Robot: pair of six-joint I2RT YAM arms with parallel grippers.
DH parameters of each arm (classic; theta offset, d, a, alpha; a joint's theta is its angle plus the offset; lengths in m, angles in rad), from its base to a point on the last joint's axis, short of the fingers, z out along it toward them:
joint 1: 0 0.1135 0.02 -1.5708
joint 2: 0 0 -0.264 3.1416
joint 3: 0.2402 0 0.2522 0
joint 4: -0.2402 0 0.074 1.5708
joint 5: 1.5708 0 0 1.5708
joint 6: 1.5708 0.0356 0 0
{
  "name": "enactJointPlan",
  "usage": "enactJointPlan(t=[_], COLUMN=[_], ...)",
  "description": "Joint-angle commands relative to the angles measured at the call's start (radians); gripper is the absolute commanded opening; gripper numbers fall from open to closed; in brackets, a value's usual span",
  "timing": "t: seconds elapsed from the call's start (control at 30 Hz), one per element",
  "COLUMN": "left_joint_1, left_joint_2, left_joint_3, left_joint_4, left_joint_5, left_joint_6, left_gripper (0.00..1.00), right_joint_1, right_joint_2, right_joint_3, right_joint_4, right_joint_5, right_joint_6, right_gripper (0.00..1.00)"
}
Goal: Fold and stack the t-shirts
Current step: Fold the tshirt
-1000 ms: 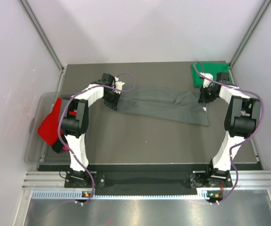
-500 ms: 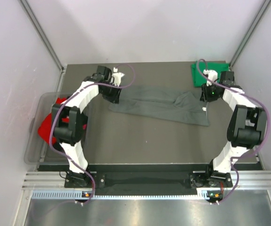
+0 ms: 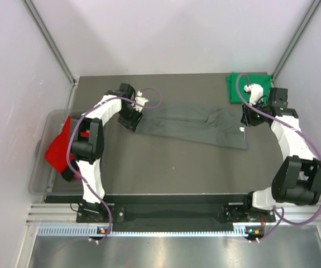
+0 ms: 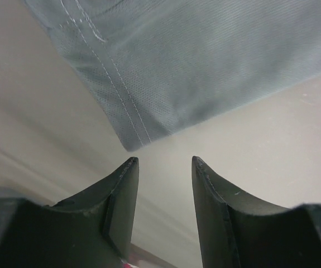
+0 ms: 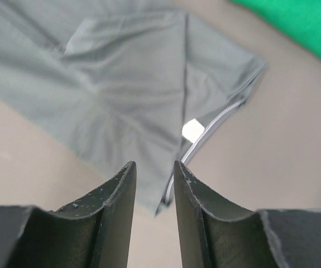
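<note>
The robot will next lower its left gripper to the grey t-shirt's stitched near corner and then close its fingers on that corner.
A dark grey t-shirt (image 3: 193,124), folded into a long strip, lies flat across the back of the table. My left gripper (image 3: 133,118) is at its left end, open and holding nothing. In the left wrist view the gripper (image 4: 164,162) sits just short of the shirt's stitched corner (image 4: 132,139). My right gripper (image 3: 250,117) is at the strip's right end, open. In the right wrist view the gripper (image 5: 152,164) hovers over the grey t-shirt (image 5: 127,84), near its white label (image 5: 192,130). A folded green t-shirt (image 3: 244,86) lies at the back right corner. A red t-shirt (image 3: 60,146) hangs in the tub.
A clear plastic tub (image 3: 40,176) stands on the table's left side with the red shirt and darker cloth inside. Pale walls close in the table at the back and on both sides. The green t-shirt (image 5: 305,22) lies close behind the right gripper.
Both grippers have opened and let go of the grey t-shirt's ends, which now lie flat. The right arm's elbow has swung out to the right.
</note>
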Motion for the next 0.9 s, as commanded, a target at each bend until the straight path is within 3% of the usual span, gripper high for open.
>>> enactJointPlan(t=[0.0, 0.37, 0.77, 0.87], left_joint_1=[0.006, 0.009, 0.047, 0.047], left_joint_2=[0.004, 0.063, 0.124, 0.132], left_joint_3=[0.063, 0.096, 0.104, 0.101], left_joint_4=[-0.009, 0.012, 0.054, 0.055], left_joint_5=[-0.022, -0.035, -0.038, -0.025], left_joint_6=[-0.044, -0.059, -0.079, -0.082], left_gripper=[0.48, 0.45, 0.38, 0.32], right_joint_1=[-0.006, -0.006, -0.017, -0.020], right_joint_2=[-0.094, -0.061, 0.028, 0.083], right_joint_3=[-0.028, -0.111, -0.068, -0.035], right_joint_4=[-0.078, -0.115, -0.031, -0.012], right_joint_5=[-0.005, 0.046, 0.087, 0.104], right_joint_6=[-0.056, -0.126, -0.072, -0.052], right_gripper=[0.34, 0.34, 0.34, 0.35])
